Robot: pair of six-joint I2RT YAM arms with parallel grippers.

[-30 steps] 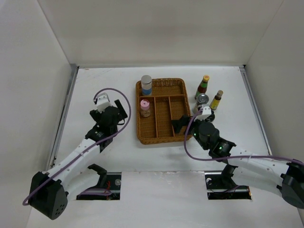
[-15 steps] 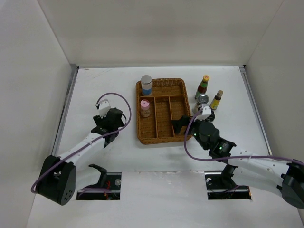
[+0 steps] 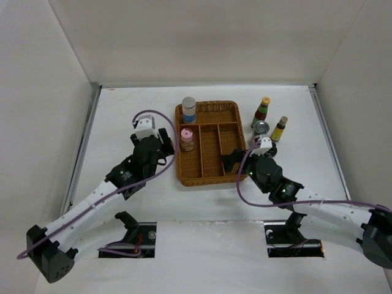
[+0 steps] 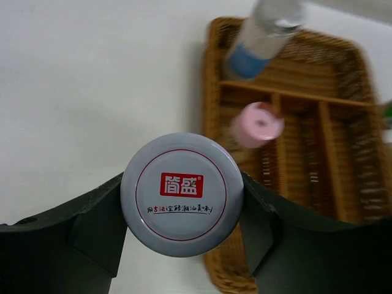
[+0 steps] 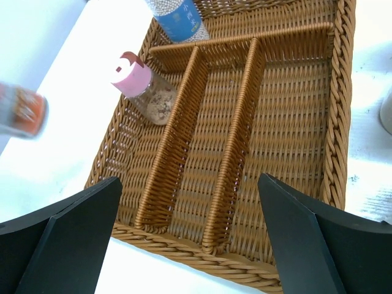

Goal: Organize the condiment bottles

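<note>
The tray's section for the pink-lidded jar has an empty near end below my left gripper, to its right in the top view. Next I cross the tray's rim, lower and release.
My left gripper (image 4: 180, 187) is shut on a white-lidded jar (image 4: 179, 208) with a red label, held just left of the wicker tray (image 3: 211, 179). In the right wrist view that jar (image 5: 21, 110) shows as a blur beside the tray (image 5: 340, 92). A grey-capped blue-label bottle (image 3: 188, 109) and a pink-lidded jar (image 3: 187, 138) stand in the tray's left side. Two dark sauce bottles (image 3: 261, 112) (image 3: 279, 128) and a silver-lidded jar (image 3: 261, 128) stand on the table right of the tray. My right gripper (image 5: 188, 184) hangs open over the tray's near right compartments, with nothing between its fingers.
White walls enclose the table on the left, back and right. The tray has a long cross compartment at the back and narrow lengthwise ones (image 5: 214, 122) in front. My left gripper (image 3: 164, 143) sits close to the tray's left rim.
The left gripper went from open to shut on the white-lidded jar. The arm rose and swung right toward the tray. The right arm has not moved.
</note>
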